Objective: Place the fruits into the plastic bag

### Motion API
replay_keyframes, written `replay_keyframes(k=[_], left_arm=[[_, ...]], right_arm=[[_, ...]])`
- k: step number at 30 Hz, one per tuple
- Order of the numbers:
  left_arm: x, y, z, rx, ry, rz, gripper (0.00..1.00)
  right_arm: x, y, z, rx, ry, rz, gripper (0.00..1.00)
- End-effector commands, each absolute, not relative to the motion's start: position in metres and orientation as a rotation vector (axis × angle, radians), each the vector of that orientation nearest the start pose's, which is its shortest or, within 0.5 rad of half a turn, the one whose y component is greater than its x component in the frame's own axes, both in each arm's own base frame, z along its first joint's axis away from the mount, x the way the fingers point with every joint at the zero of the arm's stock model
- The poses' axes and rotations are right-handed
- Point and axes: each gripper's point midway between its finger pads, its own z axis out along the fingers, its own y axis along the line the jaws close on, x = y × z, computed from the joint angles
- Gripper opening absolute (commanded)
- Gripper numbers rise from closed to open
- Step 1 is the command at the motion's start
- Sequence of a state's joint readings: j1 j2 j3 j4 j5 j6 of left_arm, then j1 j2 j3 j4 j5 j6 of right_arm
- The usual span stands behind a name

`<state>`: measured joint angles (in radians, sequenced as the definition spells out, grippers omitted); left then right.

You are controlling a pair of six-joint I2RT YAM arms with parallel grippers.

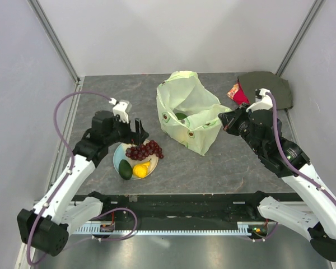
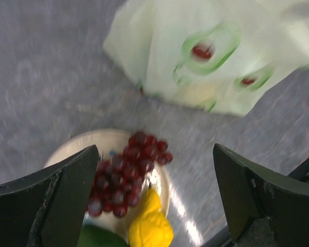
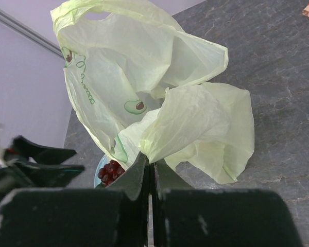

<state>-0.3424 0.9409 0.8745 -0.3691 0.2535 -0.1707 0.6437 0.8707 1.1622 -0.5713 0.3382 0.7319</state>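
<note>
Next, my left gripper moves down with fingers spread onto the middle of the dark red grapes [image 1: 145, 150] [image 2: 123, 175] and closes, as they lie on the plate below it.
The pale green plastic bag [image 1: 187, 115] stands open at the table's middle back, and a green avocado [image 1: 181, 116] shows inside it. My right gripper [image 1: 223, 120] is shut on the bag's right edge; the wrist view shows its jaws [image 3: 150, 167] pinching the film [image 3: 159, 103]. My left gripper [image 1: 137, 131] is open and empty, hovering over the plate [image 1: 119, 159]. The plate holds the dark red grapes [image 1: 145, 150], a green avocado [image 1: 125, 168] and the yellow pear [image 1: 141, 168]. The left wrist view shows the grapes [image 2: 123, 175] and pear [image 2: 150, 226] between the spread fingers [image 2: 72, 180].
A dark green cloth [image 1: 269, 89] with a red piece [image 1: 238, 92] lies at the back right corner. White walls close in the table on three sides. A black rail [image 1: 173, 199] runs along the near edge.
</note>
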Motion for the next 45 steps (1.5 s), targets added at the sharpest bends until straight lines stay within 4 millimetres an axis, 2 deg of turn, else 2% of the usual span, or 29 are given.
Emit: replay_keyframes(k=[1,3,10,14,18,24,30,33,38,40,45], left_arm=[[0.269,-0.138,0.172,0.324,2.208,-0.490,0.99],[0.271,-0.136,0.151,0.360,2.275,-0.451,0.99],[0.272,-0.138,0.120,0.485,2.364,-0.387,0.99],[0.280,-0.141,0.113,0.624,2.346,-0.337,0.99],[0.287,-0.154,0.110,0.739,2.316,-0.341,0.99],[0.296,-0.156,0.084,0.791,2.376,-0.287,0.99],[0.301,-0.163,0.068,0.843,2.405,-0.271,0.99],[0.303,-0.166,0.062,0.862,2.413,-0.272,0.93],[0.302,-0.163,0.050,0.864,2.453,-0.249,0.63],[0.304,-0.159,0.053,0.840,2.451,-0.223,0.56],[0.310,-0.158,0.083,0.790,2.355,-0.212,0.51]], right_arm=[[0.259,0.159,0.355,0.305,1.826,0.688,0.00],[0.259,0.159,0.355,0.302,1.827,0.689,0.00],[0.257,0.156,0.356,0.319,1.816,0.692,0.00],[0.257,0.155,0.356,0.324,1.812,0.688,0.00],[0.259,0.157,0.356,0.319,1.815,0.692,0.00],[0.259,0.157,0.359,0.322,1.807,0.692,0.00],[0.259,0.155,0.358,0.327,1.805,0.687,0.00],[0.260,0.155,0.358,0.329,1.805,0.682,0.00],[0.261,0.154,0.357,0.334,1.805,0.676,0.00],[0.261,0.154,0.358,0.334,1.805,0.673,0.00],[0.262,0.154,0.358,0.337,1.803,0.670,0.00]])
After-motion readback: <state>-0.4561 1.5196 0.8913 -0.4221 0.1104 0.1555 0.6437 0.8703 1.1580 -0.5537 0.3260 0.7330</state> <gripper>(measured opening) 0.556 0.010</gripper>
